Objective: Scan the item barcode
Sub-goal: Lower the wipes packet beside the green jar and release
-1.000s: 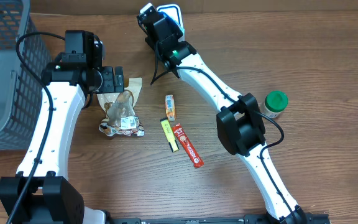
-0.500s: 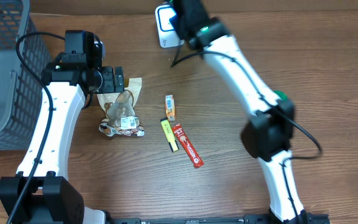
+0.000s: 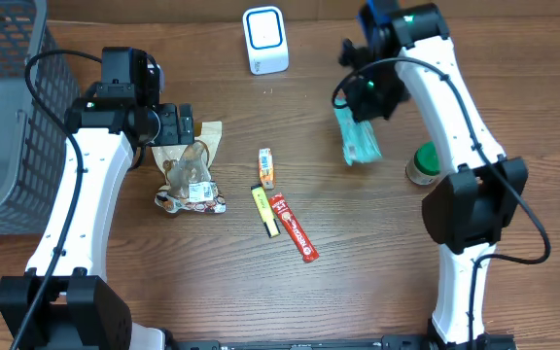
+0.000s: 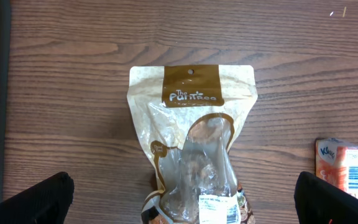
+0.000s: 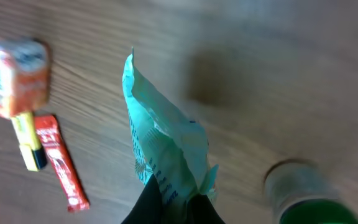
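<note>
The teal plastic packet [image 3: 359, 142] hangs clear of the table, so I should next bring my right gripper down toward the green-lidded jar, onto the bare wood beside it.
My right gripper [image 3: 366, 95] [image 5: 178, 202] is shut on a teal plastic packet [image 3: 359, 142] [image 5: 164, 152], pinching one end; the packet hangs above the table right of centre. The right wrist view is motion-blurred, and no barcode can be made out on the packet. The white barcode scanner [image 3: 264, 39] stands at the back centre, well left of the packet. My left gripper [image 3: 175, 124] [image 4: 182, 208] is open over a brown-and-clear snack pouch [image 3: 191, 170] [image 4: 191, 124] lying flat, with one finger on each side and neither touching it.
A small orange box [image 3: 265, 167] [image 4: 347, 171], a yellow marker [image 3: 263, 211] and a red stick packet [image 3: 293, 227] lie mid-table. A green-lidded jar [image 3: 426, 163] [image 5: 306, 199] stands just right of the hanging packet. A grey mesh basket [image 3: 8, 117] fills the left edge.
My right arm has swung from over the scanner at the back to the right, carrying the teal packet with it. The left arm has not moved.
</note>
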Tool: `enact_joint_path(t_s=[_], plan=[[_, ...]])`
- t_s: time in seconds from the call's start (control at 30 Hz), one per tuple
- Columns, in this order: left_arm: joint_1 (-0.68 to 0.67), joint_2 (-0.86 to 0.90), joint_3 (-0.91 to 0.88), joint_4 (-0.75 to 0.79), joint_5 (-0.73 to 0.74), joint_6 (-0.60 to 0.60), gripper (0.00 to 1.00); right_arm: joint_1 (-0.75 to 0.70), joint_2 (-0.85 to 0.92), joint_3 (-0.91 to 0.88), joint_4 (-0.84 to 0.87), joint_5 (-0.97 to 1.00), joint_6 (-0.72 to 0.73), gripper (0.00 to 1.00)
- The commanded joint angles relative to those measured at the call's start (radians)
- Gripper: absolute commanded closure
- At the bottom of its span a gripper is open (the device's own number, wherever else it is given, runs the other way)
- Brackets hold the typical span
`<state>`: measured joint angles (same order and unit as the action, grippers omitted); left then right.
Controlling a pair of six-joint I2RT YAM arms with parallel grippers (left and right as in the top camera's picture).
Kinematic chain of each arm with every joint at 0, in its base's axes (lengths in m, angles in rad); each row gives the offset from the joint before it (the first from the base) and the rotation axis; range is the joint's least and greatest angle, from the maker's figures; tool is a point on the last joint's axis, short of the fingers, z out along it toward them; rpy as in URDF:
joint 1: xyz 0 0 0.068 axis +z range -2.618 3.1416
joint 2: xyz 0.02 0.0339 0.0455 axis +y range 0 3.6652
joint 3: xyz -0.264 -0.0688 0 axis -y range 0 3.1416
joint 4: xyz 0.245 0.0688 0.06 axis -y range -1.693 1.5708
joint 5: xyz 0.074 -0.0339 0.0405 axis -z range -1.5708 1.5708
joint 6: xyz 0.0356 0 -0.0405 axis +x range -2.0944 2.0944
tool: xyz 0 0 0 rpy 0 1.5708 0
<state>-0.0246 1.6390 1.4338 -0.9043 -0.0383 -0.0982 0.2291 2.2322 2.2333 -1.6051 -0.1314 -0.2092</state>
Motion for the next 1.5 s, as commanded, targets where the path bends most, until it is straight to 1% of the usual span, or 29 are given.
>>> enact_joint_path(t_s=[0.0,0.13,0.37,0.63,0.9,0.97,1.0,1.07,1.1,1.17,1.27,1.37,1.47], plan=[[-0.002,0.003,0.017,0.0,-0.006,0.005,0.0,-0.048,0.003,-0.091,0.025,-0.058,0.004,0.95],[-0.002,0.003,0.017,0.0,-0.006,0.005,0.0,-0.078,0.003,-0.217,0.105,-0.048,0.0,0.96],[-0.002,0.003,0.017,0.0,-0.006,0.005,0.0,-0.093,0.003,-0.37,0.217,0.124,-0.001,0.95],[-0.002,0.003,0.017,0.0,-0.006,0.005,0.0,-0.1,0.003,-0.393,0.219,0.368,0.0,0.95],[-0.002,0.003,0.017,0.0,-0.006,0.005,0.0,-0.103,0.003,-0.393,0.29,0.349,0.0,0.95],[-0.002,0.003,0.017,0.0,-0.006,0.005,0.0,-0.103,0.003,-0.393,0.313,0.341,0.0,0.87],[-0.002,0.003,0.017,0.0,-0.006,0.005,0.0,-0.103,0.003,-0.393,0.318,0.34,0.0,0.8],[-0.002,0.003,0.017,0.0,-0.006,0.005,0.0,-0.103,0.003,-0.393,0.317,0.34,0.0,0.56],[-0.002,0.003,0.017,0.0,-0.006,0.005,0.0,-0.103,0.003,-0.393,0.318,0.34,0.0,0.46],[-0.002,0.003,0.017,0.0,-0.006,0.005,0.0,-0.103,0.003,-0.393,0.318,0.34,0.0,0.37],[-0.002,0.003,0.017,0.0,-0.006,0.005,0.0,-0.103,0.003,-0.393,0.33,0.34,0.016,0.37],[-0.002,0.003,0.017,0.0,-0.006,0.005,0.0,-0.103,0.003,-0.393,0.361,0.319,0.117,0.37],[-0.002,0.003,0.017,0.0,-0.006,0.005,0.0,-0.099,0.003,-0.393,0.389,0.276,0.129,0.37]])
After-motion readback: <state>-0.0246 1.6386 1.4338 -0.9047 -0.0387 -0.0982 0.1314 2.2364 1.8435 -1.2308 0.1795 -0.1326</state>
